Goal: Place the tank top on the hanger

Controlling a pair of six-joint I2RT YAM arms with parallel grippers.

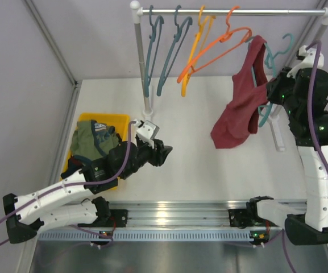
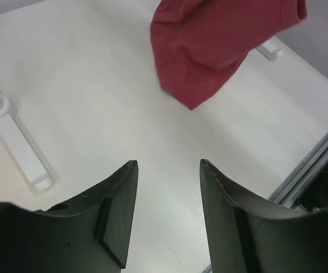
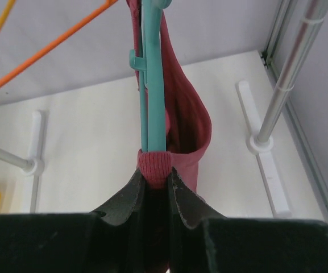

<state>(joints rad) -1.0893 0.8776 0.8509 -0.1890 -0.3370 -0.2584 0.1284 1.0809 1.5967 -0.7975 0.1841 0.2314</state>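
My right gripper carries the light teal hanger outward to the bare end of the rack's bar beside the post (image 1: pixel 290 12) next, since the hanger's hook is still short of it.
The maroon tank top (image 1: pixel 243 108) is held up by my right gripper near the right end of the rack, draped over the light teal hanger (image 1: pixel 264 116), with its hem near the table. My right gripper (image 1: pixel 272 91) is beside it, raised off the table. In the right wrist view the gripper (image 3: pixel 155 173) is shut on a maroon strap (image 3: pixel 153 166) wrapped round the hanger's teal arm (image 3: pixel 152 85). My left gripper (image 1: pixel 165 153) hovers low over the table's middle, open and holding nothing. In the left wrist view its jaws (image 2: pixel 168 165) stand well apart, with the tank top's lower part (image 2: pixel 209 45) ahead.
The rail (image 1: pixel 232 11) carries two blue-teal hangers (image 1: pixel 152 51), a yellow one (image 1: pixel 195 51) and an orange one (image 1: pixel 215 48). Rack posts stand at the left (image 1: pixel 144 74) and right (image 1: pixel 277 131). A yellow bin (image 1: pixel 90 120) with an olive garment (image 1: pixel 92 139) sits at the left.
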